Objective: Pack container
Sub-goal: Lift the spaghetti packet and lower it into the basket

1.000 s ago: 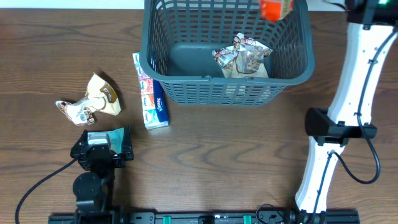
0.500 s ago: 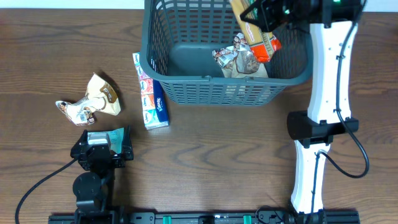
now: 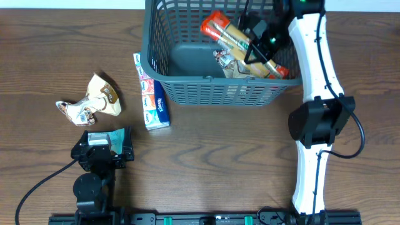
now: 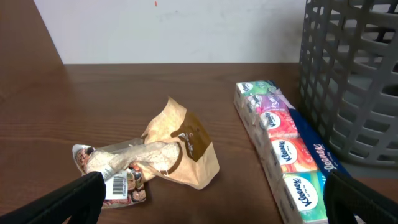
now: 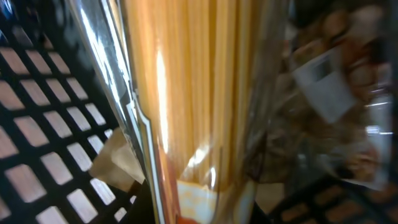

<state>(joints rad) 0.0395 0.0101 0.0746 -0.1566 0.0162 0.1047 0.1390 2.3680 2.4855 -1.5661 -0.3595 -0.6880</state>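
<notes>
Next, my right gripper moves down toward the space inside the basket's near side and releases the spaghetti packet there, since that space lies below it.
The container, a dark grey slotted basket, stands at the back of the table; its wall also shows in the left wrist view. My right gripper is over its right half, shut on a long clear spaghetti packet with red ends that lies slanted across the inside. That packet fills the right wrist view and hides the fingers. A crumpled snack packet lies inside beneath it. My left gripper rests open at the front left, holding nothing.
A twisted snack packet, part tan and part printed, lies on the table left of the basket, just ahead of the left gripper. A long tissue pack lies against the basket's left front corner.
The right arm has swung the spaghetti packet from the basket's back right corner leftward and down into the basket. The left arm has not moved.
</notes>
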